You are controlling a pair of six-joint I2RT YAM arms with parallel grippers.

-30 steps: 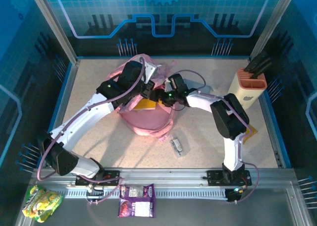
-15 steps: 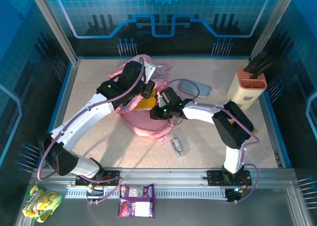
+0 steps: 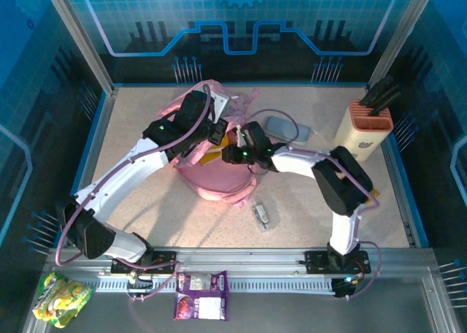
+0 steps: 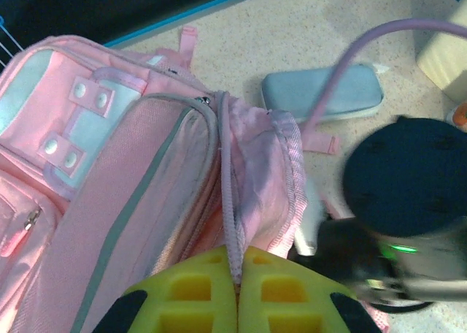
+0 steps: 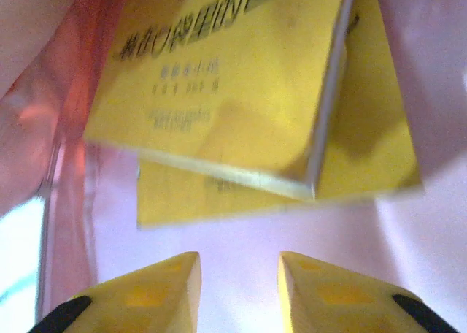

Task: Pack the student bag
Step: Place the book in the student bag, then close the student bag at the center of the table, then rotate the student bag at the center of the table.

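Note:
Both books are inside, so my left gripper should next lower back toward my base, over the bag's opening (image 3: 216,178), and release the zip edge.
The pink student bag (image 3: 219,178) lies mid-table with its main opening facing right. My left gripper (image 3: 220,134) is shut on the bag's zip edge (image 4: 232,223) and holds that flap up. In the left wrist view its jaws (image 4: 238,285) pinch the pale zip tape. My right gripper (image 3: 230,155) reaches into the opening. In the right wrist view it (image 5: 239,274) stands open over the pink lining (image 5: 248,234) with nothing between its fingers. Two yellow books (image 5: 233,77) lie stacked inside the bag just ahead of it.
A grey oval pencil case (image 3: 287,128) lies right of the bag, also seen from the left wrist (image 4: 321,92). A beige holder with dark tools (image 3: 365,127) stands at the far right. A small clear packet (image 3: 263,215) lies in front. Snack packs (image 3: 201,295) sit below the rail.
My right arm has shifted a little at the bag's opening, uncovering the pencil case. Its jaws narrowed, then parted a little. The left gripper has kept still.

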